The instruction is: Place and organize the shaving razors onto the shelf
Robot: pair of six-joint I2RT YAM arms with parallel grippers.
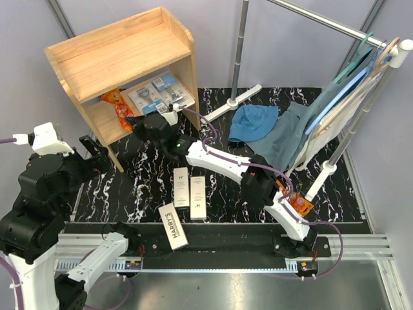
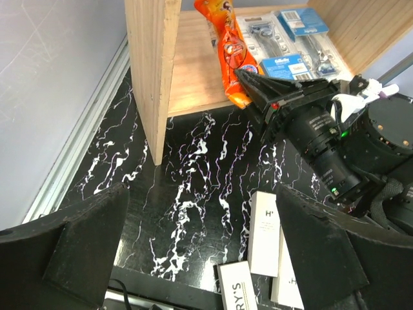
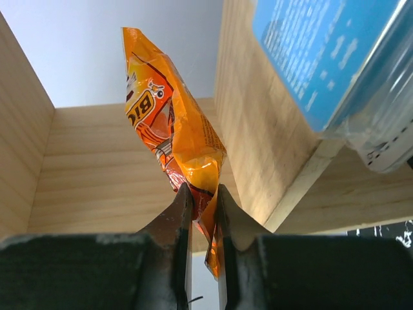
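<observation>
I should lower my right gripper toward the blue blister packs and let go of the orange pack on the bare board beside them, as open wood shows there.
The light-wood shelf stands at the back left. At the front edge of its lower level my right gripper is shut on the bottom end of a shiny orange razor pack, which stands nearly upright above the jaws. From the left wrist, the orange pack is held up at the front of the lower board next to blue blister packs. Three white Harry's boxes lie on the black marbled mat. My left gripper hangs open and empty left of them, beside the shelf's side panel.
A metal clothes rack with blue cloths fills the right side, its base foot reaching toward the shelf. A blue hat lies on the mat. Something small and orange shows beside the right arm's lower link.
</observation>
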